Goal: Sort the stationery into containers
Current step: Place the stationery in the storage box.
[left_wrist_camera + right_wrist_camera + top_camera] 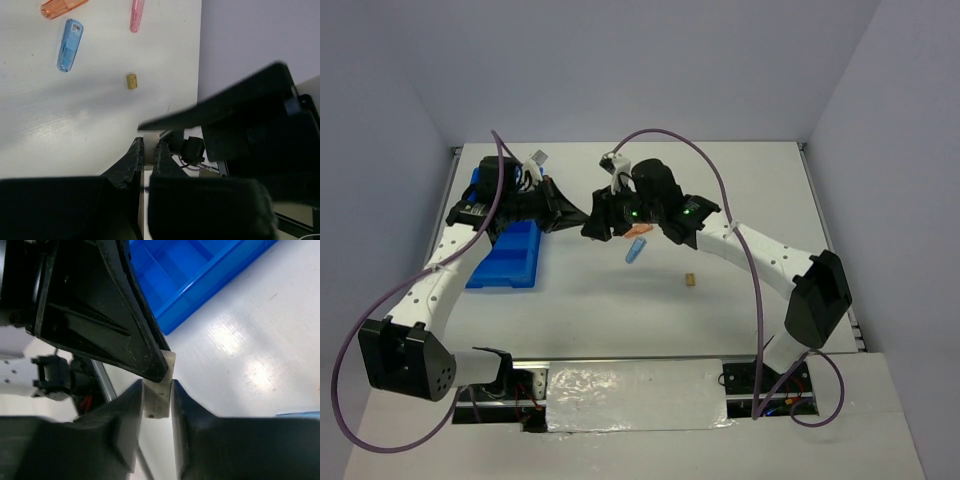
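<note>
Next I will swing my left gripper over the tray's open middle section (520,237) and lower to release the block, as that lies below and to its left in the top view.
My two grippers meet tip to tip above the table, just right of the blue tray (510,258). A small white block (159,399) sits between the pads of my right gripper (157,390), which are opening to let it go. My left gripper (150,146) is shut on the same white block (150,136) from the other end. From above, the left gripper (572,215) and right gripper (593,226) hide the block. On the table lie an orange capsule (62,6), a light-blue capsule (70,45), a pink capsule (136,15) and a tan block (132,81).
The tray's divided compartments (200,270) lie just left of the hand-over point. The orange capsule (638,231) and light-blue capsule (635,250) lie under the right arm, and the tan block (691,280) sits further right. Walls close in the table.
</note>
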Motion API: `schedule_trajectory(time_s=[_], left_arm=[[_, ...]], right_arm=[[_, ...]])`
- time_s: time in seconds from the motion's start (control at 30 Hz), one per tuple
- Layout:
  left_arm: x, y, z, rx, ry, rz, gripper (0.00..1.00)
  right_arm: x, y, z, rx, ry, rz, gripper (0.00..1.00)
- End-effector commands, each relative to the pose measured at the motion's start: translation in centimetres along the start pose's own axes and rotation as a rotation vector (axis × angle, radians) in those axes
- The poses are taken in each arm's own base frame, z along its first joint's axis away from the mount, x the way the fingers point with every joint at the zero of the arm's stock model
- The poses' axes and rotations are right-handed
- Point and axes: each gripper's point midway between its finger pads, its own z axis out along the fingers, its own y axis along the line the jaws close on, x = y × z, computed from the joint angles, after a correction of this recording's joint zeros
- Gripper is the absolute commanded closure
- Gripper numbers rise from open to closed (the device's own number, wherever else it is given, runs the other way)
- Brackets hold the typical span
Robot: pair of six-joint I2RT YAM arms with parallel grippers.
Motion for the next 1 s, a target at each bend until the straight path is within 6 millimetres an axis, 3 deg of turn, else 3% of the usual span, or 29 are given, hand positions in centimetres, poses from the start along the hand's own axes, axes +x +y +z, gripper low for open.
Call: schedule_trajectory(time_s=[0.0,0.03,0.07,0.13,0.17,0.2,0.23,0.27,0.33,0.37,0.47,0.53,0.7,0.8,0.83,0.97], left_arm=[[-0.9,-1.1,-0.6,-0.013,-0.015,0.065,1.00],[-2.4,0.3,-0.8,-0.107,-0.081,0.057,1.00],[-3.6,2.3,-1.6,-0.187,-0.131,0.023,1.00],[-5.0,6.8,-3.1,-0.336,-0.218,-0.078,1.00],[-6.9,9.5,-5.1,-0.386,-0.305,-0.174,1.00],[-7.7,11.1,-6.1,-0.415,-0.355,-0.216,1.00],[-9.2,14.1,-7.8,-0.475,-0.447,-0.283,1.00],[-9.8,15.1,-8.4,-0.489,-0.476,-0.305,1.00],[-11.4,17.7,-9.6,-0.539,-0.546,-0.347,1.00],[-11.9,18.6,-9.9,-0.557,-0.565,-0.361,1.00],[-12.9,21.6,-10.7,-0.609,-0.631,-0.426,1.00],[-13.6,23.6,-10.9,-0.636,-0.667,-0.451,1.00],[-13.9,26.3,-10.8,-0.699,-0.665,-0.481,0.96],[-13.7,27.7,-10.7,-0.715,-0.674,-0.499,0.82],[-13.7,28.0,-10.7,-0.724,-0.674,-0.501,0.69],[-12.8,29.4,-10.4,-0.762,-0.640,-0.534,0.35]], right_arm=[[-3.3,1.2,-0.3,-0.054,-0.096,-0.013,0.32],[-3.7,0.4,-0.7,-0.023,-0.112,0.005,0.25],[-3.7,-1.6,-1.2,0.028,-0.119,0.042,0.01],[-3.7,-4.5,-2.7,0.137,-0.134,0.126,0.00],[-3.2,-7.1,-3.8,0.211,-0.139,0.172,0.00],[-2.4,-8.5,-4.8,0.272,-0.127,0.220,0.00],[-2.7,-10.0,-6.5,0.362,-0.162,0.239,0.00],[-1.2,-11.9,-7.8,0.439,-0.130,0.279,0.00],[-0.6,-13.5,-9.9,0.545,-0.130,0.288,0.00],[0.8,-14.5,-10.9,0.605,-0.085,0.295,0.00],[3.0,-15.9,-12.4,0.696,-0.033,0.291,0.00],[4.6,-15.8,-12.8,0.682,-0.014,0.299,0.00],[7.1,-15.4,-13.1,0.649,0.019,0.312,0.00],[9.0,-16.1,-12.9,0.659,0.079,0.337,0.00],[9.6,-16.1,-12.8,0.656,0.097,0.338,0.00],[11.1,-16.4,-12.4,0.651,0.153,0.344,0.00]])
